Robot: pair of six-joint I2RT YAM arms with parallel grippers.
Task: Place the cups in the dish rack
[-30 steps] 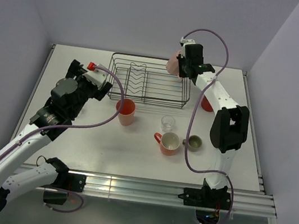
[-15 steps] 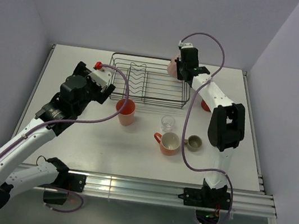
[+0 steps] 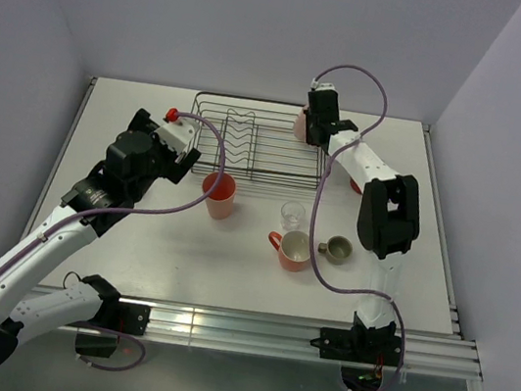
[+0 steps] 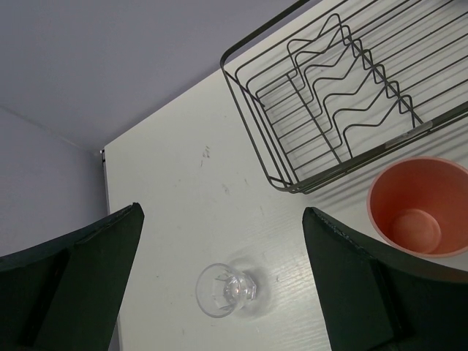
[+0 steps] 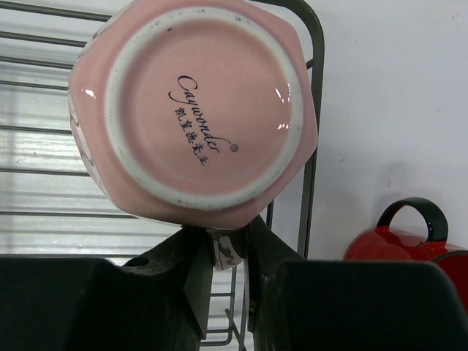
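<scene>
The pale pink mug [image 3: 300, 122] will go next in my right gripper down into the rack [image 3: 258, 146], away from the rack's rim on the red mug's side.
The black wire dish rack [image 3: 258, 146] sits at the table's back. My right gripper [image 3: 309, 124] is shut on the handle of the pale pink mug [image 3: 300, 122] and holds it bottom-up over the rack's far right corner [image 5: 311, 146]; the mug's base [image 5: 197, 110] fills the right wrist view. My left gripper [image 3: 176, 150] is open above a clear glass [image 4: 227, 290], left of the rack [image 4: 344, 95]. The salmon tumbler [image 3: 219, 194] [image 4: 417, 208], the other clear glass [image 3: 292, 214], the orange mug [image 3: 294, 249] and the grey-olive mug [image 3: 336, 249] stand in front of the rack. The red mug [image 5: 409, 245] stands right of the rack.
The table's left edge [image 4: 102, 157] and the wall lie close behind the left gripper. The right arm's forearm [image 3: 369, 168] spans the rack's right end and mostly hides the red mug in the top view. The rack's plate prongs [image 3: 239, 133] stand in its left half.
My right gripper has carried the pink mug down and a little left, to the rack's far right corner. My left gripper moved forward toward the rack's left side, then held still.
</scene>
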